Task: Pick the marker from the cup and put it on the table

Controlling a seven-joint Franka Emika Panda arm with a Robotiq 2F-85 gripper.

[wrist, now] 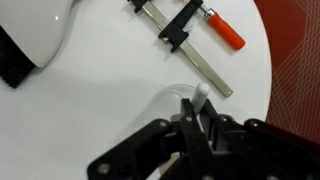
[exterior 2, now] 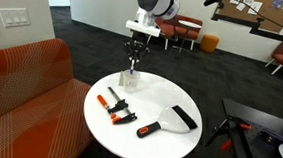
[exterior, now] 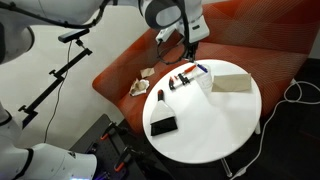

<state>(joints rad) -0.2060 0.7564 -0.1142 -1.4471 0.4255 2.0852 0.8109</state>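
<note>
The bare tabletop toward the black object (exterior: 201, 109) (wrist: 85, 108) is below my gripper, nearer my base, so my gripper should come back from the cup and go down to release the marker.
The whitish translucent cup (exterior 2: 130, 81) stands near the far edge of the round white table (exterior 2: 153, 98). Its rim also shows in the wrist view (wrist: 168, 97). My gripper (exterior 2: 135, 57) hangs right above the cup. In the wrist view the gripper (wrist: 198, 105) is shut on the slim marker (wrist: 200, 95), whose pale end sticks out between the fingers over the cup's mouth. In an exterior view the marker (exterior 2: 134, 66) shows as a thin dark stick pointing down at the cup. I cannot tell whether its lower end is still inside the cup. My gripper (exterior: 190, 52) also shows above the table (exterior: 215, 115).
A bar clamp (wrist: 190, 45) with an orange handle lies next to the cup, and shows in both exterior views (exterior 2: 113, 107) (exterior: 182, 79). A white-and-black brush (exterior 2: 157, 127) and a black object (exterior: 162, 125) lie on the table. A tan envelope (exterior: 230, 82) sits near one edge. The red-orange couch (exterior 2: 22, 87) borders the table.
</note>
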